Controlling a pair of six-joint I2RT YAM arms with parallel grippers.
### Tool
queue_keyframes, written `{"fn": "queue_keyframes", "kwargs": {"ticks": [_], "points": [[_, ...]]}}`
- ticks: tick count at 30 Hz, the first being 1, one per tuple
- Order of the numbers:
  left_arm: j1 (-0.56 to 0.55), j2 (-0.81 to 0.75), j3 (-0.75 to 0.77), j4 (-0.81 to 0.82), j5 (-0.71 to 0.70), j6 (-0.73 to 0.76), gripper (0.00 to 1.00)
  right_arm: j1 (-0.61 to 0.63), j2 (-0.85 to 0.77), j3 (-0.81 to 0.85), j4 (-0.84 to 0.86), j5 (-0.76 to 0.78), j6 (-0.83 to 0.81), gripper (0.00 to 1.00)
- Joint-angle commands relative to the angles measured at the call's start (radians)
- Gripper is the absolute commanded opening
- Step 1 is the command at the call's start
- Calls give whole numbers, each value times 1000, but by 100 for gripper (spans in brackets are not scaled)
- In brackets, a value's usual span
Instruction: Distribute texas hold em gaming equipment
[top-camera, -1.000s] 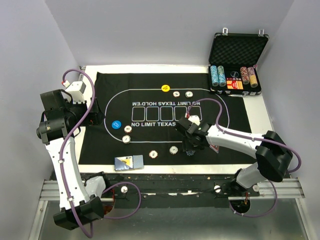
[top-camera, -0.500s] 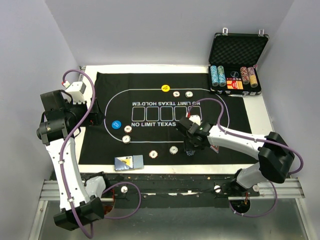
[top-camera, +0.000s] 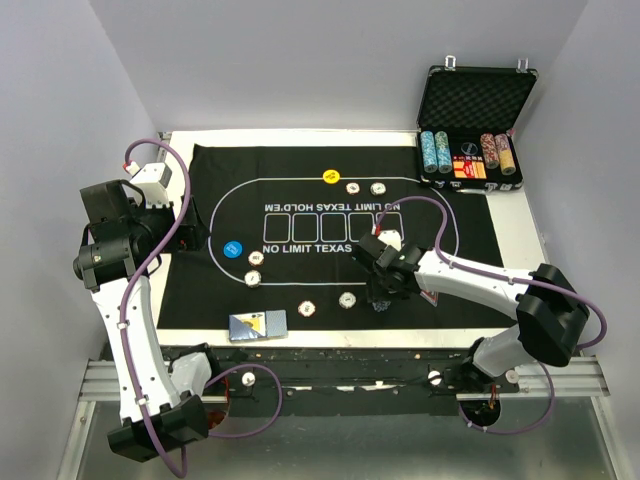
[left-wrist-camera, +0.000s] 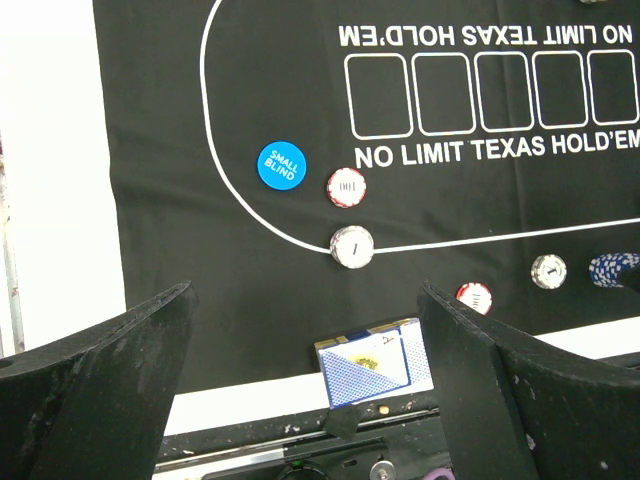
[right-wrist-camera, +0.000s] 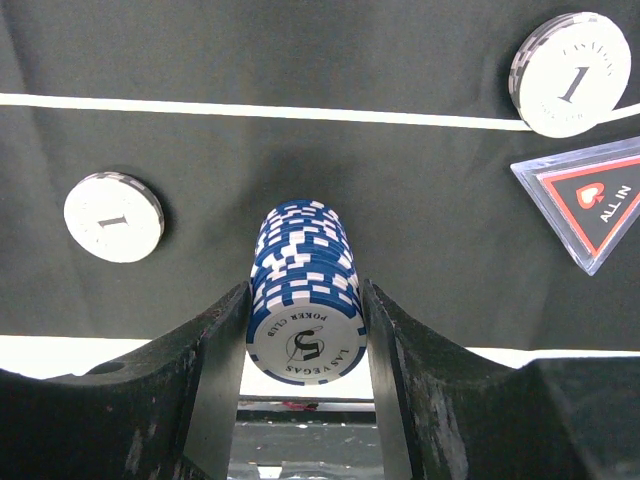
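Bare felt (top-camera: 275, 259) lies beside the red chip near the blue button, so next my right gripper needs to lift, swing left in the top view to it, lower and release.
A tall stack of blue-and-white poker chips (right-wrist-camera: 303, 290) stands on the black felt mat (top-camera: 300, 165) near its front edge. My right gripper (right-wrist-camera: 303, 330) is shut on it, a finger against each side. White "1" chips (right-wrist-camera: 113, 216) (right-wrist-camera: 570, 73) and the dark red triangular marker (right-wrist-camera: 595, 200) lie around it. My left gripper (left-wrist-camera: 305, 295) hangs open and high over the mat's left part. Below it lie the blue-backed playing cards (left-wrist-camera: 375, 362), the blue button (left-wrist-camera: 281, 165) and two chips (left-wrist-camera: 347, 187). The yellow button (top-camera: 331, 176) lies at the far side.
The black foam-lined case (top-camera: 470, 100) stands open at the back right, with several chip stacks (top-camera: 435, 150) and a card box in it. More single chips (top-camera: 352, 186) (top-camera: 307, 309) dot the white oval line. The white table edge (top-camera: 175, 290) borders the mat.
The right gripper with the blue stack has hardly shifted, only a little toward the mat's front. The left arm has not moved.
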Motion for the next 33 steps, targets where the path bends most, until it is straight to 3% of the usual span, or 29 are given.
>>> {"fn": "queue_keyframes", "kwargs": {"ticks": [1,15,25,29,33], "points": [[6,-13,-1,9,11,-6,99,8,-15,27,-14,-1,-4,57],[6,-11,2,9,9,-8,99,8,-28,41,-35,16,1,42],[6,-10,12,7,14,-9,99,10,-54,182,-101,37,-17,37],[6,-10,15,4,14,-9,99,8,4,278,-78,31,-76,36],[5,-10,21,1,15,-12,99,22,165,435,-46,-13,-131,34]]}}
